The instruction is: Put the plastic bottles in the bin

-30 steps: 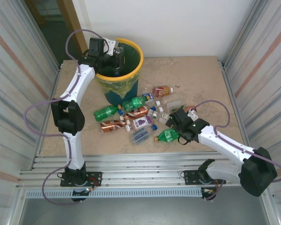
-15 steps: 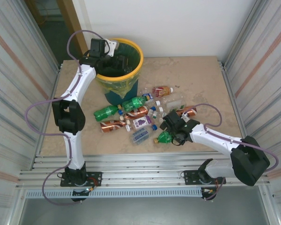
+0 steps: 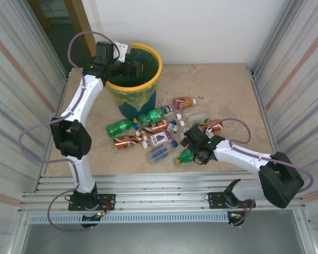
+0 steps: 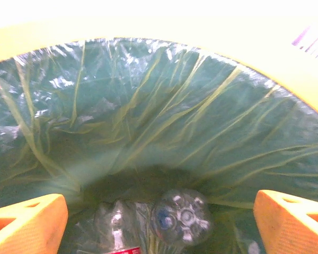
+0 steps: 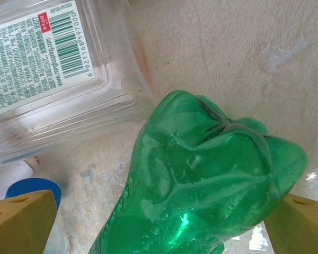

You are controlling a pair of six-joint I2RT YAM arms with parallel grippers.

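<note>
My right gripper needs to go a little lower next and only then bring both open fingers together on the sides of the green bottle's crushed body (image 3: 187, 155) (image 5: 188, 185), since the body already lies between them but not yet deep enough.
The bin (image 3: 158, 71), yellow-rimmed with a green liner, stands at the back left. My left gripper (image 3: 131, 69) hangs over its mouth, open and holding nothing. Down inside, past the left gripper (image 4: 161, 222), two clear bottles lie at the bottom: one end-on (image 4: 181, 217), one with a red label (image 4: 114, 227). Several plastic bottles lie scattered mid-table, among them green (image 3: 119, 127) and brown-orange (image 3: 127, 141) ones. My right gripper (image 3: 193, 151) is open astride a crushed green bottle (image 3: 186, 155). In the right wrist view that green bottle (image 5: 201, 190) lies between the wide jaws of the right gripper (image 5: 159, 222).
A clear bottle with a white barcode label (image 5: 53, 69) and a blue cap (image 5: 34, 188) lie just beside the green bottle. Corrugated metal walls close in both sides of the table. Bare tabletop (image 3: 222, 84) stretches at the back right.
My left gripper's jaws have spread over the bin and its arm has risen slightly. My right gripper has slid left onto the green bottle, which has turned a little, its cap end toward the front.
</note>
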